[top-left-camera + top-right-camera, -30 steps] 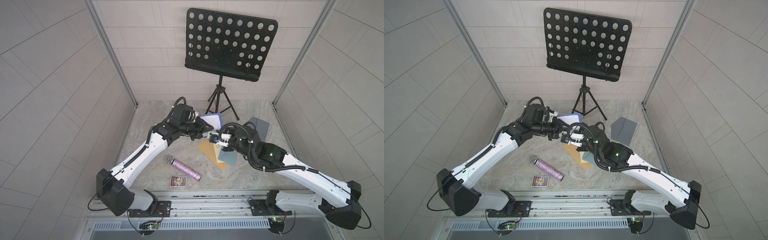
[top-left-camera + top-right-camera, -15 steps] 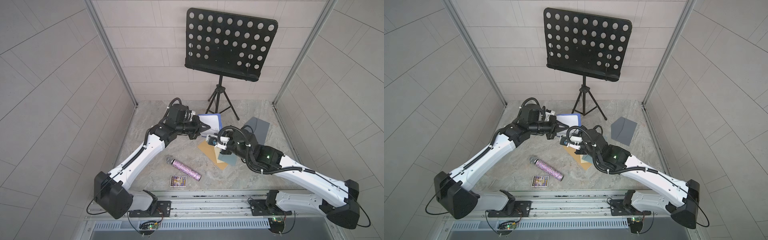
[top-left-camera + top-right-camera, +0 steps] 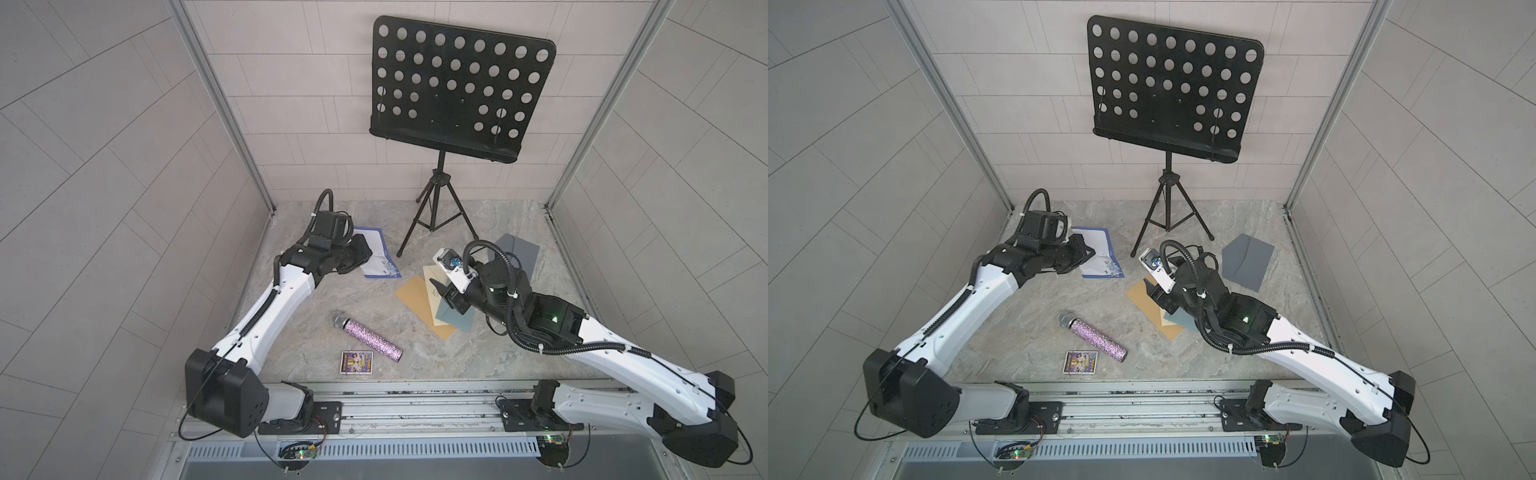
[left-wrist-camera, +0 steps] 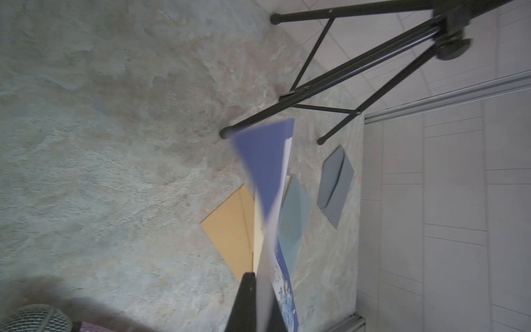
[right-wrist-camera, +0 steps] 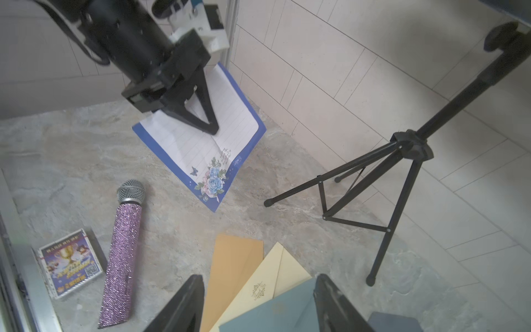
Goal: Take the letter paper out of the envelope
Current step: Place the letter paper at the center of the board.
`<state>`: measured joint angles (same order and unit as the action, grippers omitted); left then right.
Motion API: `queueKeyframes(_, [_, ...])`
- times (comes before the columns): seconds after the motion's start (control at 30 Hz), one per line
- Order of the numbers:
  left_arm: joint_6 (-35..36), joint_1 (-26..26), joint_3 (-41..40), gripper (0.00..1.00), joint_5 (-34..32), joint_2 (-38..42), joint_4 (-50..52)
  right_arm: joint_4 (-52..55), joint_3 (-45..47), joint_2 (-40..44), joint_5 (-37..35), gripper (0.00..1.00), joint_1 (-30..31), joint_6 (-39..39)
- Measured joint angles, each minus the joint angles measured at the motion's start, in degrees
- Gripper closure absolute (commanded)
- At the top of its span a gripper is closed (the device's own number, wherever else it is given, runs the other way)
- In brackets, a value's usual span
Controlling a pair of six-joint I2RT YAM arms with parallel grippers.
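Note:
My left gripper has the letter paper hanging clear of every envelope, and it will next move outward and down to the bare tabletop [image 3: 1118, 234] [image 4: 168, 99] beside the tripod foot to release it.
My left gripper [image 3: 367, 252] is shut on the letter paper [image 3: 377, 259], a lined white sheet with a blue border and flower print. The sheet hangs tilted, its lower corner well above the tabletop, and is free of any envelope. It also shows in the right wrist view as the letter paper [image 5: 201, 143], and edge-on in the left wrist view [image 4: 267, 172]. My right gripper [image 5: 258, 280] is open over three fanned envelopes: orange [image 5: 235, 267], cream [image 5: 270, 273] and teal [image 5: 275, 313]. I cannot tell which envelope held the sheet.
A black music stand's tripod [image 3: 436, 216] stands at the back centre, one foot close to the paper. A grey envelope [image 3: 517, 253] lies at the right. A glittery purple microphone [image 3: 368, 337] and a small printed card [image 3: 356, 361] lie near the front edge.
The two grippers have come apart. My left gripper closed and drew the letter paper away to the left. My right gripper opened and drew back a little over the envelopes.

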<state>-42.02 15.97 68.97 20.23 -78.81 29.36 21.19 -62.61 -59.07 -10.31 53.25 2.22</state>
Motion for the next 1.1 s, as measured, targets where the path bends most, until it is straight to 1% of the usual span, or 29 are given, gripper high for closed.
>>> queueKeyframes(0.1, [3.04,-3.96,-2.73,1.00,-0.22,-5.51,-5.25,0.00,1.46,0.98,0.11,0.36,0.00,-6.19])
queueKeyframes(0.17, [5.51,-5.79,-2.45,1.00,-0.44,-11.04,-8.33,0.07,2.40,1.66,0.15,0.36,0.00,-8.90])
queueKeyframes(0.23, [7.67,-6.75,-0.46,1.00,-0.13,-16.92,-10.16,0.07,3.15,2.25,0.00,0.36,0.00,-10.88])
queueKeyframes(0.4, [13.18,-6.95,12.63,1.00,1.62,-33.48,-12.72,0.09,5.22,3.87,-1.62,0.36,0.00,-14.19])
queueKeyframes(0.5, [15.78,-6.95,19.89,1.00,2.47,-40.96,-12.92,0.11,6.03,4.48,-2.86,0.36,-0.02,-15.30])
queueKeyframes(0.57, [17.55,-6.95,24.96,1.00,2.51,-45.38,-11.63,0.11,6.10,4.57,-3.65,0.36,-0.11,-15.85])
queueKeyframes(0.73, [22.56,-6.82,41.18,1.00,1.60,-56.08,-4.72,0.44,6.40,5.18,-4.55,0.36,-1.38,-16.31])
queueKeyframes(0.8, [24.33,-6.80,46.16,1.00,0.42,-59.32,-2.19,0.66,6.40,5.31,-4.52,0.36,-2.45,-16.39])
queueKeyframes(0.83, [24.96,-6.78,47.25,1.00,-0.26,-60.19,-1.36,0.83,6.38,5.31,-4.52,0.36,-3.02,-16.41])
queueKeyframes(1.07, [28.17,-6.32,50.95,1.00,-6.40,-63.06,4.90,2.21,6.38,5.35,-4.22,0.35,-5.95,-16.46])
queueKeyframes(1.1, [28.26,-6.21,51.32,0.93,-6.86,-63.19,5.35,2.45,6.38,5.33,-4.15,0.34,-6.14,-16.52])
